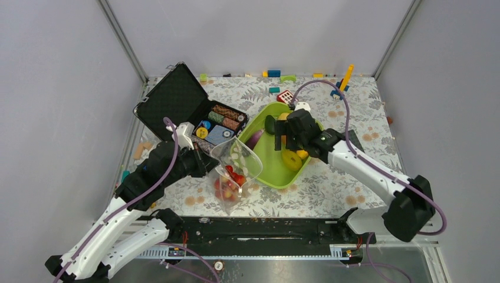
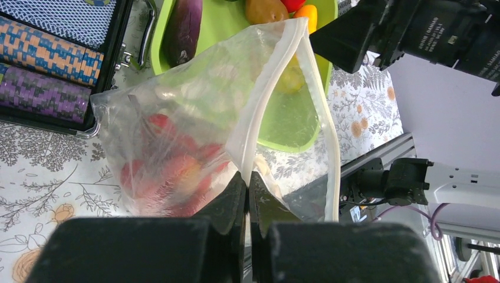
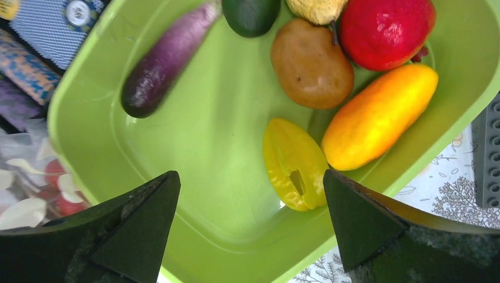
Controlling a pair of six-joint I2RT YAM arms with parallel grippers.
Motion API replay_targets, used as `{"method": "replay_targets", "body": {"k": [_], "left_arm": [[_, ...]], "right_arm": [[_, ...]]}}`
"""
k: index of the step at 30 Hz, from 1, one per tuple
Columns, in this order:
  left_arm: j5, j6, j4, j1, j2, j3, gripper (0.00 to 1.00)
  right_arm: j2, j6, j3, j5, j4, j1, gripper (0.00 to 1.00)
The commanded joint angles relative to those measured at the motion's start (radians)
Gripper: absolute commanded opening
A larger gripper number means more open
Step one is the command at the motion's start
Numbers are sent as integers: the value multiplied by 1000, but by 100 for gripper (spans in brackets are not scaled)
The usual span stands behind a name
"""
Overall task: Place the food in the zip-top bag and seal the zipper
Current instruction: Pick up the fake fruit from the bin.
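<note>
Because the ridged yellow fruit (image 1: 290, 160) (image 3: 292, 162) lies off-centre near one gripper finger, I will shift my right gripper toward the right in the wrist view and lower it astride.
My left gripper (image 2: 248, 180) is shut on the whitish zipper (image 2: 265, 100) strip of the clear zip-top bag (image 2: 177, 118) and holds its mouth open toward the tray. Red strawberries (image 2: 171, 171) lie inside the bag (image 1: 236, 168). My right gripper (image 3: 250, 180) hangs open over the lime-green tray (image 3: 206, 224) with nothing between its fingers. In the tray lie a purple eggplant (image 3: 168, 59), a dark avocado (image 3: 250, 15), a brown pear (image 3: 311, 65), a red pomegranate (image 3: 386, 29), an orange mango (image 3: 377, 115) and a ridged yellow fruit (image 3: 292, 162), which is nearest the right fingertip.
An open black case of striped poker chips (image 1: 194, 112) stands left of the tray (image 1: 277, 171), right behind the bag. Small coloured blocks (image 1: 274, 73) line the back edge. A grey studded plate (image 3: 486, 153) lies right of the tray.
</note>
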Motion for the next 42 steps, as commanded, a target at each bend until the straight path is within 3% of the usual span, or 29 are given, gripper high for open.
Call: {"method": "replay_targets", "body": {"k": [1, 6, 16, 25, 42], "left_arm": [[13, 63, 91, 4, -5, -16, 0], [33, 86, 110, 5, -5, -18, 0], [62, 122, 75, 4, 75, 27, 0], [57, 135, 93, 4, 61, 29, 0], [89, 189, 33, 5, 87, 66, 0]], "right_arm": [[69, 22, 67, -11, -99, -9, 100], [176, -70, 99, -90, -108, -8, 99], [308, -180, 102, -27, -100, -17, 100], [407, -145, 116, -30, -56, -51, 100], [415, -100, 65, -128, -31, -53, 91]]}}
